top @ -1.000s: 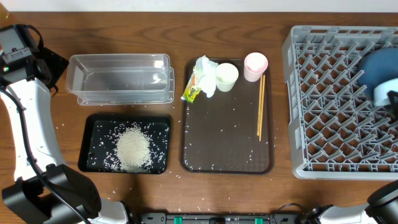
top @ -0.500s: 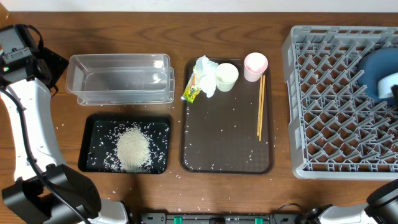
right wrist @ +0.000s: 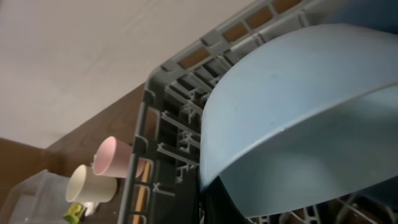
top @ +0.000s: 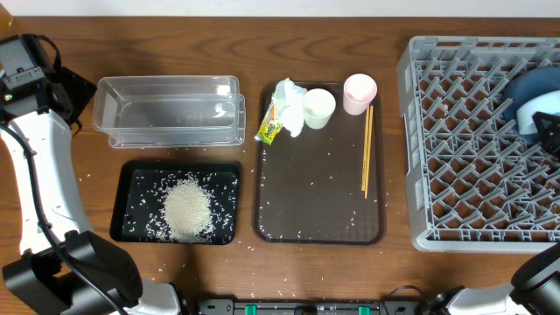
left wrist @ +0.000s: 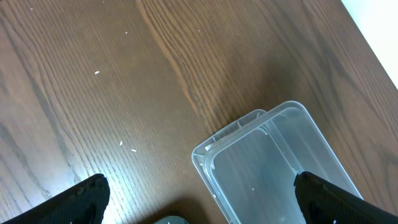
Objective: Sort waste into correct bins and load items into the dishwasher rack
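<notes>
The bowl tips upright onto the rack's free wires next as my right gripper draws back and down. The deep-blue plate (top: pixel 535 87) takes the slots behind the bowl.
My right gripper (top: pixel 550 132) is over the right side of the grey dishwasher rack (top: pixel 464 149), shut on the rim of the light-blue bowl (top: pixel 532 119). In the right wrist view (right wrist: pixel 217 186) the bowl (right wrist: pixel 298 106) fills the right half of the frame. The deep-blue plate (top: pixel 535 87) stands in the rack behind it. The white cup (top: pixel 318 107), pink cup (top: pixel 360 92), crumpled tissue (top: pixel 287 98) and yellow-green wrapper (top: pixel 270 129) sit on the brown serving tray (top: pixel 319 197). Rice (top: pixel 186 208) lies in the black tray (top: pixel 131 188). The clear tub (top: pixel 166 109) holds nothing. My left gripper (top: pixel 74 90) is open and empty left of the tub (left wrist: pixel 273 162).
Wooden chopsticks (top: pixel 367 149) lie along the right side of the brown tray. Loose rice grains are scattered on that tray and on the table around the black tray. The rack's left wall stands close to the brown tray's right edge.
The right gripper and the light-blue bowl have shifted a little toward the far side of the rack, closer to the blue plate. The left arm has not moved.
</notes>
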Robot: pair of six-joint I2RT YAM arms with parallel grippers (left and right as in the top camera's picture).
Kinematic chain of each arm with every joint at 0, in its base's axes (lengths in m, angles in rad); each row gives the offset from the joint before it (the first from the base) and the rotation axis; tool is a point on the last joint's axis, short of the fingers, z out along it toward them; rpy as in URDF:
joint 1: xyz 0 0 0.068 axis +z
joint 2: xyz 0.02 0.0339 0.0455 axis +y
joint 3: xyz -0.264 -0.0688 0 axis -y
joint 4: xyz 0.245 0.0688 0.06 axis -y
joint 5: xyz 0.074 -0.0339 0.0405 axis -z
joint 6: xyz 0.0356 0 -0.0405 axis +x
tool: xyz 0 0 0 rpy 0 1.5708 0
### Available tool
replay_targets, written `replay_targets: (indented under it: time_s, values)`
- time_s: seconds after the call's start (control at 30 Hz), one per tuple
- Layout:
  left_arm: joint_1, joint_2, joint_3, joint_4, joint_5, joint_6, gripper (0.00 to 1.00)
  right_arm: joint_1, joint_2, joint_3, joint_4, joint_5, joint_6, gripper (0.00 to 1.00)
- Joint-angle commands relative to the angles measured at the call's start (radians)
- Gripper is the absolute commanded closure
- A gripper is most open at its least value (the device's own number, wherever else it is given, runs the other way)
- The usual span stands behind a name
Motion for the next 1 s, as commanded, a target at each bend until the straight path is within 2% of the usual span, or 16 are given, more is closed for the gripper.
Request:
replay_targets:
  time_s: [0.0, 0.5, 0.67, 0.83, 0.97]
  values:
    - [0.001, -0.013, 0.0, -0.003, -0.005, -0.005, 0.02, -0.001, 0.007, -0.005, -0.014, 0.016, -0.02, 0.99]
    - [0.001, -0.013, 0.0, -0.003, -0.005, -0.005, 0.02, -0.036, 0.003, -0.004, -0.157, 0.094, -0.039, 0.97]
    - [0.001, -0.013, 0.0, -0.003, -0.005, -0.005, 0.02, -0.084, -0.018, -0.004, -0.199, 0.094, -0.004, 0.86]
    - [0.001, -0.013, 0.0, -0.003, -0.005, -0.005, 0.02, -0.108, -0.076, -0.004, -0.27, 0.095, -0.005, 0.58]
    - [0.001, -0.013, 0.0, -0.003, -0.005, -0.005, 0.02, -0.108, -0.151, -0.004, -0.335, 0.095, -0.004, 0.45]
